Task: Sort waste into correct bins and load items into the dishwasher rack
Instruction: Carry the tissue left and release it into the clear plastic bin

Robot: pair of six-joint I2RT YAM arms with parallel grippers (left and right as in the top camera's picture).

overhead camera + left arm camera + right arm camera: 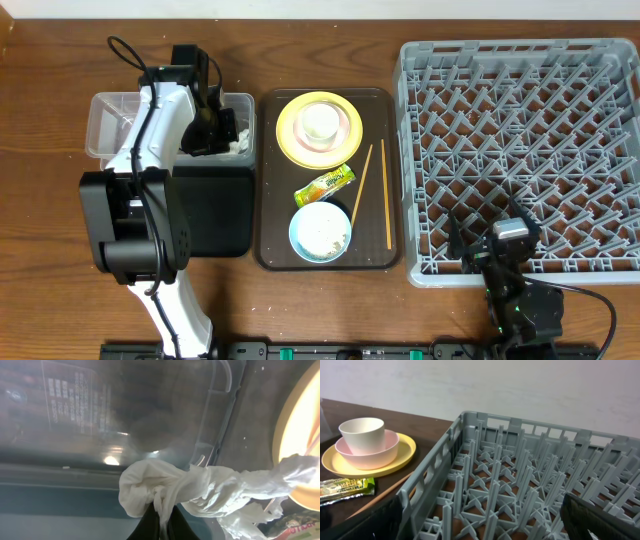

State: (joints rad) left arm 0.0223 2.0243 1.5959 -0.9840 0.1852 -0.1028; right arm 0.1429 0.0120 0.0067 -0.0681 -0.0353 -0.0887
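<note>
The left gripper moves the tissue (200, 490) outward over the tub's open inside next, before it opens.
My left gripper (220, 128) is shut on the crumpled white tissue (200, 490), which hangs over the right end of the clear plastic tub (105, 125). Its dark fingers (150, 527) pinch a fold of the tissue. On the brown tray, the yellow plate (288, 135) carries the pinkish bowl (370, 452) with the white cup (364, 434) inside it. The yellow-green wrapper (326, 183) lies beside the light blue bowl (320, 232), which holds rice grains. Two chopsticks (387, 195) lie at the tray's right. My right gripper (497, 243) stands open over the near left corner of the grey rack (520, 130), holding nothing.
The shallow black tray (215, 212) sits just in front of the clear tub, partly under my left arm. The dark brown serving tray (270, 180) lies between the bins and the rack. Upright pegs fill the rack floor (520, 475).
</note>
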